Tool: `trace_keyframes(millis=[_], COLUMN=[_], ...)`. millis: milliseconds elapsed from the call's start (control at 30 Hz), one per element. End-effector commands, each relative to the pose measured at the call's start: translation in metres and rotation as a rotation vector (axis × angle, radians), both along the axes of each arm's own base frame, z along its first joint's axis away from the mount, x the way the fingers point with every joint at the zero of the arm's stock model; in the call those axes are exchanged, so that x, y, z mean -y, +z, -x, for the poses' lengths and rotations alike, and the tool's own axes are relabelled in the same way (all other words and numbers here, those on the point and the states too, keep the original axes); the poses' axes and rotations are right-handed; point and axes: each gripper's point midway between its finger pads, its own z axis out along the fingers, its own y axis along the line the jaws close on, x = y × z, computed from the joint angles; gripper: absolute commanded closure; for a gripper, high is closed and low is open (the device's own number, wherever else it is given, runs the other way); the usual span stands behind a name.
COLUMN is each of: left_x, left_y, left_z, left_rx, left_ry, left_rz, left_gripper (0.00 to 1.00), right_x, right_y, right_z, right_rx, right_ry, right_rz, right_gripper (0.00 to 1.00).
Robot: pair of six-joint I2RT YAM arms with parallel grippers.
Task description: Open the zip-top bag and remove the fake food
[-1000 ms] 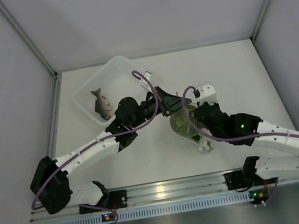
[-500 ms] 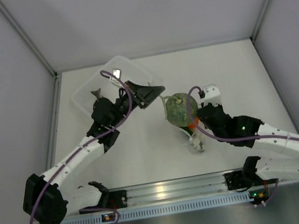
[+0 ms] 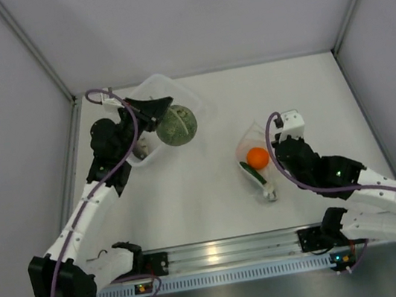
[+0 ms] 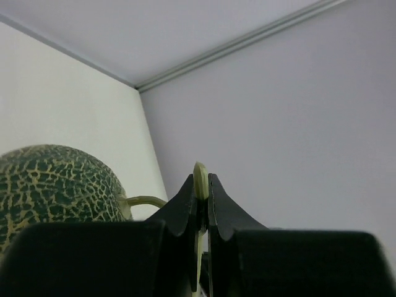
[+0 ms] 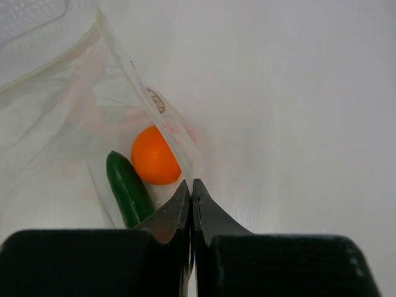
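Observation:
The left gripper will next move the green netted melon (image 3: 176, 125) away from the robot's base and down, into the white basket (image 3: 173, 84).
My left gripper (image 3: 164, 109) is shut on the pale stem of the round green netted ball (image 3: 176, 125) and holds it over the near right part of the white basket (image 3: 173, 84). In the left wrist view the ball (image 4: 55, 185) hangs left of the shut gripper (image 4: 202, 185). The clear zip-top bag (image 3: 252, 147) lies right of centre, with the orange ball (image 3: 258, 157) and the green cucumber (image 3: 253, 173) inside. My right gripper (image 3: 272, 150) is shut on the bag's edge (image 5: 162, 117), next to the orange ball (image 5: 153, 156) and the cucumber (image 5: 127, 189). The fish is hidden.
The basket stands at the far left near the left wall (image 3: 17, 147). A small white piece (image 3: 271, 196) lies at the bag's near end. The metal rail (image 3: 214, 251) runs along the front edge.
My left gripper has carried the green ball from the bag leftward and away to above the basket. The right gripper has stayed on the bag, whose orange ball and cucumber now show.

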Motion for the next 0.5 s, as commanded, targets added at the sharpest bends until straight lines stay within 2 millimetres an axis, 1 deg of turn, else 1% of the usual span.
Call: trace_keyframes(millis=[0, 100, 167, 233, 267, 300, 333, 400, 433, 467], left_x=[-0.026, -0.043, -0.050, -0.063, -0.066, -0.071, -0.070, -0.079, -0.080, -0.081], left_y=[0.018, 0.014, 0.012, 0.010, 0.008, 0.009, -0.001, -0.003, -0.006, -0.008], left_z=[-0.017, -0.029, -0.035, -0.043, -0.048, -0.053, -0.057, -0.067, -0.071, -0.079], left_rx=[0.022, -0.006, -0.005, -0.027, -0.033, -0.030, -0.051, -0.056, -0.058, -0.061], left_ry=[0.127, 0.215, 0.259, 0.334, 0.357, 0.391, 0.387, 0.445, 0.452, 0.464], left_rz=[-0.078, -0.147, -0.206, -0.260, -0.274, -0.285, -0.324, -0.349, -0.366, -0.378], left_gripper=[1.00, 1.00, 1.00, 1.00, 1.00, 1.00, 1.00, 1.00, 1.00, 1.00], right_x=[0.005, 0.007, 0.008, 0.009, 0.009, 0.008, 0.009, 0.007, 0.006, 0.006], right_y=[0.019, 0.018, 0.017, 0.016, 0.017, 0.016, 0.016, 0.019, 0.020, 0.021], right_z=[0.000, 0.002, 0.003, 0.004, 0.004, 0.005, 0.005, 0.006, 0.006, 0.006], right_rx=[0.033, 0.037, 0.039, 0.038, 0.040, 0.038, 0.039, 0.043, 0.046, 0.046], right_ry=[-0.014, -0.017, -0.018, -0.017, -0.016, -0.012, -0.016, -0.004, 0.000, 0.004], right_rz=[-0.050, -0.064, -0.068, -0.073, -0.079, -0.081, -0.082, -0.101, -0.103, -0.104], right_gripper=[1.00, 1.00, 1.00, 1.00, 1.00, 1.00, 1.00, 1.00, 1.00, 1.00])
